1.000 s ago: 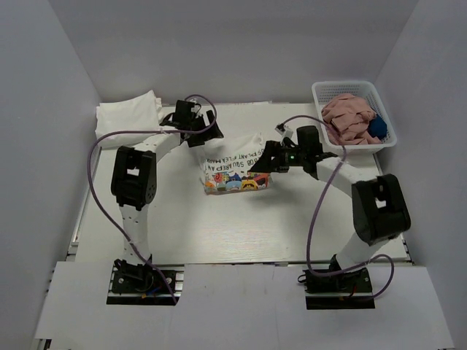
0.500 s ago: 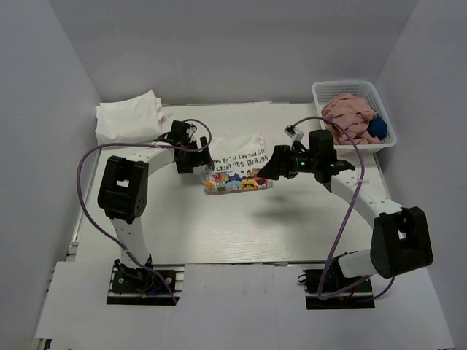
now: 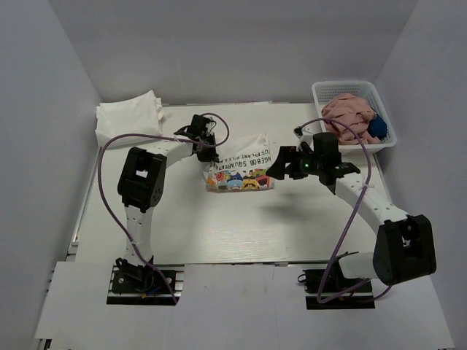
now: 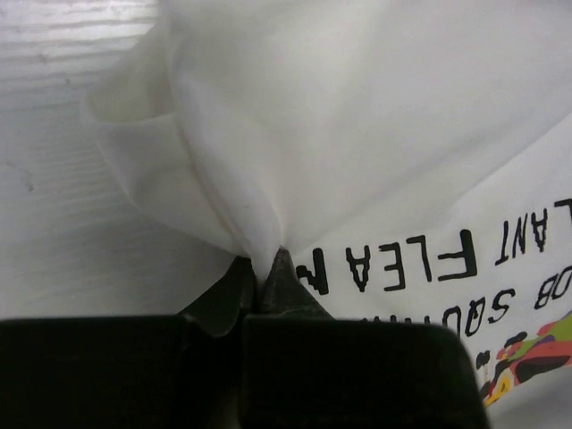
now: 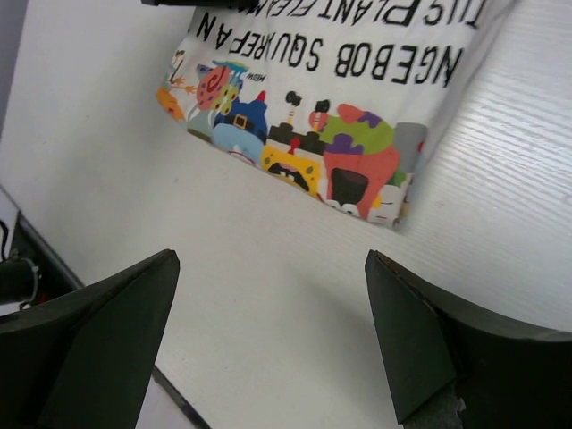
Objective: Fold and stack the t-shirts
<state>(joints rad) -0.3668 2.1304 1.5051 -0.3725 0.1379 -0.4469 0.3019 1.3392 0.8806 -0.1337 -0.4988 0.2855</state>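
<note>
The robot's left gripper will rise next, carry the shirt onto the folded bundle and let go of it there, because the bundle lies outward and to the gripper's left in the top view.
A white t-shirt with dark lettering and bright cartoon prints lies folded at mid-table. My left gripper is at its back left edge, and in the left wrist view that gripper is shut on a pinched fold of the white cloth. My right gripper hovers just right of the shirt. In the right wrist view it stands open over bare table, with the printed shirt beyond its fingertips. A folded white t-shirt bundle rests at the back left corner.
A white basket at the back right holds a pink cloth and something blue. Grey walls close in on the left, back and right. Purple cables loop off both arms.
My left gripper moved right to the shirt's edge and went from open to shut on the cloth. The right arm shifted slightly right and stayed open.
</note>
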